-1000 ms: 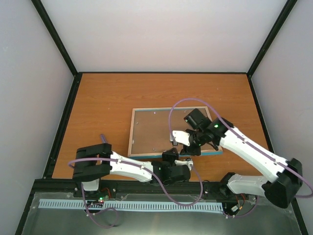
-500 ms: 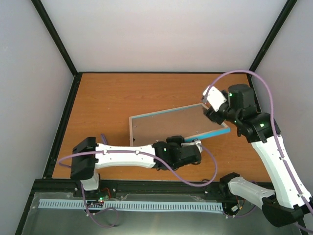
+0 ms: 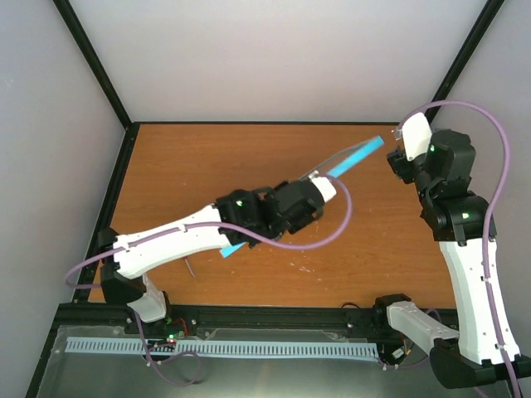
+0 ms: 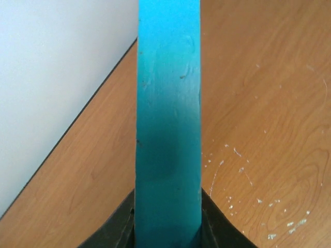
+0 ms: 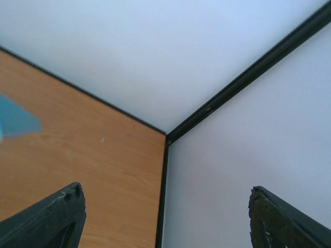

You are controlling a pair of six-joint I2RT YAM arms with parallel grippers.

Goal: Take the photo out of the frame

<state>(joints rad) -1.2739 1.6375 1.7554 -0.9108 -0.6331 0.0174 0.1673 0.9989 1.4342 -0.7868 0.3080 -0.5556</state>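
Note:
I will next turn my left gripper and move it down toward the speckled wood below it, to lay the frame flat and let go of it, because the frame (image 3: 357,156) stands on edge.
The frame (image 3: 357,156) is lifted off the table and stands on edge, so from the top view it shows as a thin turquoise strip running diagonally. My left gripper (image 3: 319,189) is shut on its rim near the middle. In the left wrist view the turquoise edge (image 4: 168,129) runs straight up from between my left gripper's (image 4: 168,219) black fingers. My right gripper (image 3: 397,157) is raised by the frame's far end, open and empty (image 5: 165,217). Only the frame's corner (image 5: 15,121) shows at the left of the right wrist view. The photo is hidden.
The wooden table (image 3: 207,166) is enclosed by white walls with black posts; the back right corner (image 5: 166,137) lies ahead of the right gripper. Small white specks (image 4: 243,175) lie on the wood under the frame.
The left arm has lifted the frame from flat to on edge and carried it toward the back. The right gripper has come off the frame and drawn up toward the back right corner.

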